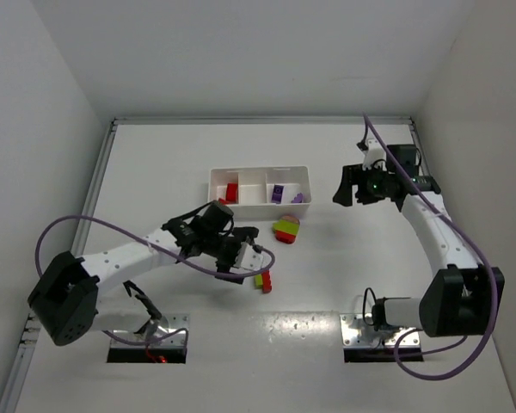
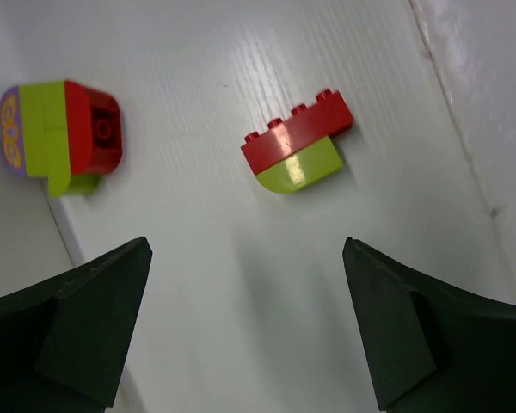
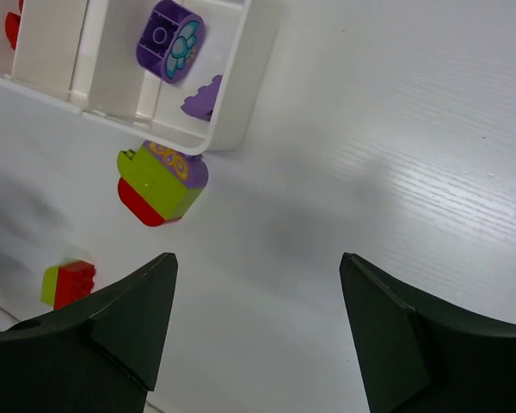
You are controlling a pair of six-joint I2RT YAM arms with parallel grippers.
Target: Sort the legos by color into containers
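Observation:
Next, my left gripper lowers its fingers onto the small clump [image 1: 265,282] [image 2: 298,143], below it and to its right in the top view, and turns to match the clump's slant.
The white three-part tray [image 1: 258,170] holds a red brick [image 1: 231,192] in its left part and two purple bricks [image 1: 278,194] in its right part. A striped purple, yellow-green and red clump [image 1: 285,229] lies just in front of the tray. A small red and yellow-green clump [image 1: 263,281] lies nearer. My left gripper [image 1: 251,254] is open and empty, left of the two clumps; its wrist view shows the small clump [image 2: 297,151] ahead and the striped clump [image 2: 60,133] at left. My right gripper [image 1: 351,194] is open and empty, right of the tray [image 3: 232,120].
The right wrist view shows the purple bricks [image 3: 170,39], the striped clump [image 3: 159,185] and the small clump [image 3: 67,284]. White walls enclose the table at the back and sides. The left arm's purple cable [image 1: 241,274] loops near the small clump.

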